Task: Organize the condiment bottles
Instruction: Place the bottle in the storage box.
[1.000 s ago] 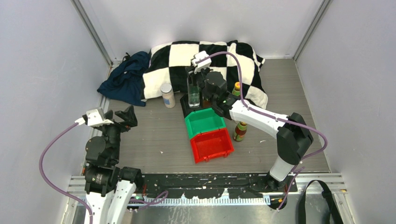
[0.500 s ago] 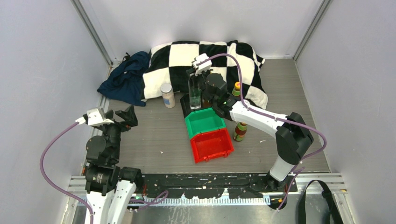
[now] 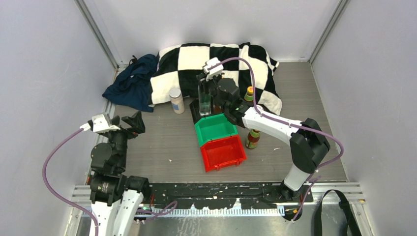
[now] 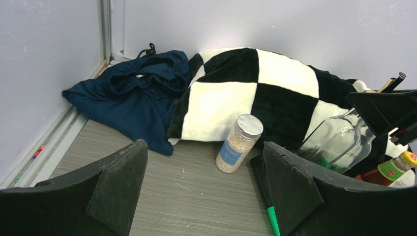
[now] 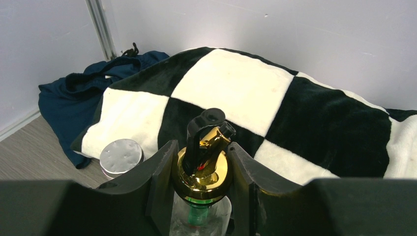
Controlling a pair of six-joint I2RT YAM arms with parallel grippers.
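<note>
The clear glass bottle goes down a little with my right gripper into the black bin (image 3: pixel 195 114) next for its release, as the bottle's base is already inside.
My right gripper (image 3: pixel 208 84) is shut on the gold pourer top (image 5: pixel 204 169) of a tall clear glass bottle (image 3: pixel 204 102). The bottle stands upright in the black bin (image 3: pixel 195 114), and it also shows in the left wrist view (image 4: pixel 339 142). A silver-lidded shaker jar (image 3: pixel 176 100) stands on the floor left of that bin, and shows in both wrist views (image 4: pixel 239 143) (image 5: pixel 121 157). One yellow-capped sauce bottle (image 3: pixel 249 93) stands by the blanket and another (image 3: pixel 253 138) stands right of the green bin. My left gripper (image 3: pixel 125 123) is open and empty at the near left (image 4: pixel 204 146).
A green bin (image 3: pixel 215 129) and a red bin (image 3: pixel 223 152) sit in a row in front of the black bin. A black-and-white checkered blanket (image 3: pixel 187 61) and a dark blue cloth (image 3: pixel 130 83) lie along the back wall. Grey walls close in both sides.
My right gripper and the glass bottle it holds have shifted slightly down. The left arm has not moved.
</note>
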